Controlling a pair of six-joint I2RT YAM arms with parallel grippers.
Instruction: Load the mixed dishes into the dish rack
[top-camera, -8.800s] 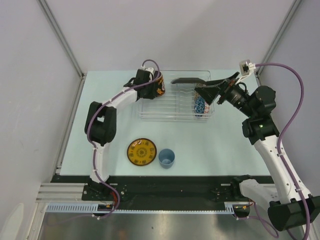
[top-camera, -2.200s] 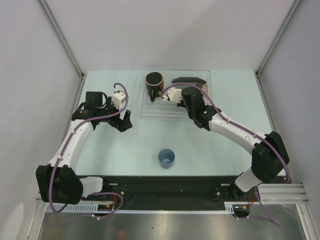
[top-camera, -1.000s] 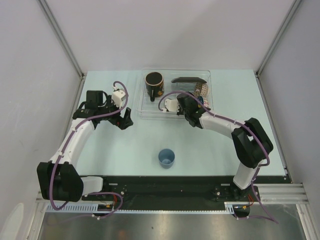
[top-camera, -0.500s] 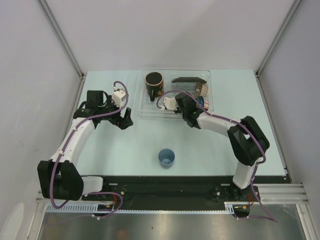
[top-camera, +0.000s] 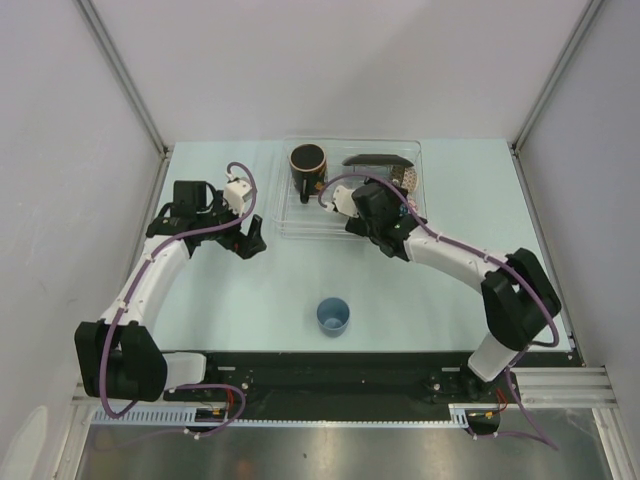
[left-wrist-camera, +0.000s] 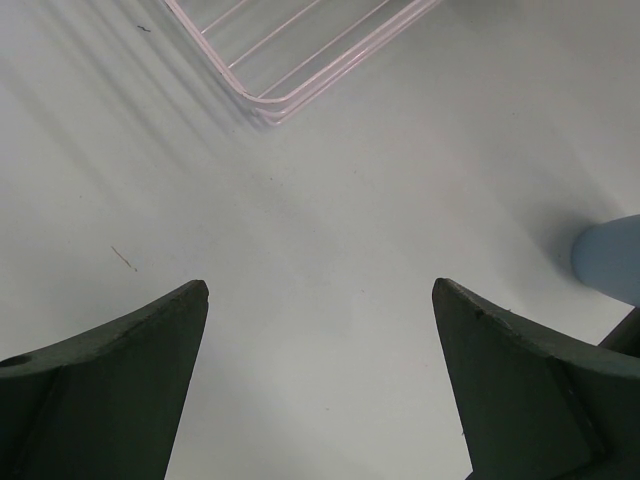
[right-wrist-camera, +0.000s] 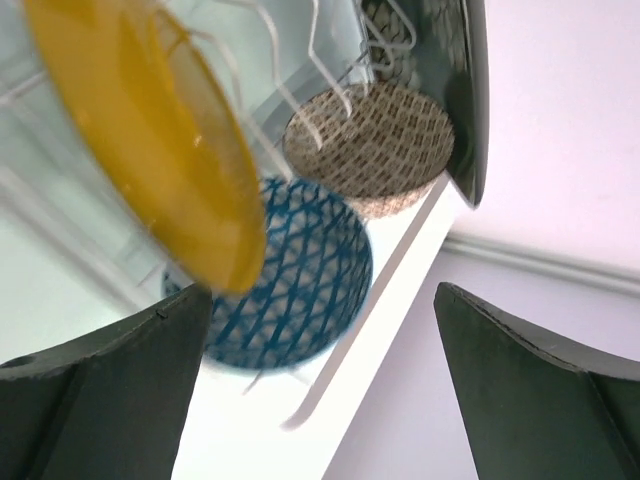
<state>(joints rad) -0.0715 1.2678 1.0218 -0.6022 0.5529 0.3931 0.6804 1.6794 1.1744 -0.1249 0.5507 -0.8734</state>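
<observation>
My right gripper draws back from the rack (top-camera: 298, 233) next. It then comes down over the light blue cup's near rim (top-camera: 332, 331), since the cup stands below and back of it.
The clear dish rack (top-camera: 298, 233) stands at the back of the table. In it are the dark mug (top-camera: 308, 165), the black square plate (top-camera: 378, 160) and the red-white bowl (top-camera: 403, 178). My right gripper (top-camera: 385, 208) hovers over the rack, open and empty. In its wrist view the yellow-brown saucer (right-wrist-camera: 150, 140) leans on edge in the rack's wires, just ahead of the left finger (right-wrist-camera: 110, 390). Behind it stand the blue bowl (right-wrist-camera: 300, 270), red-white bowl (right-wrist-camera: 370, 150) and black plate (right-wrist-camera: 462, 90). The light blue cup (top-camera: 333, 316) stands on the table. My left gripper (top-camera: 248, 238) is open over bare table.
The left wrist view shows the rack's near corner (left-wrist-camera: 285, 95) ahead and the light blue cup (left-wrist-camera: 610, 262) at the right edge. Grey walls and metal posts close in the table on three sides.
My right gripper has opened and let go of the yellow-brown saucer, which now rests in the rack. The right arm's elbow has swung towards the back of the table. The left arm has moved up and away from the rack.
</observation>
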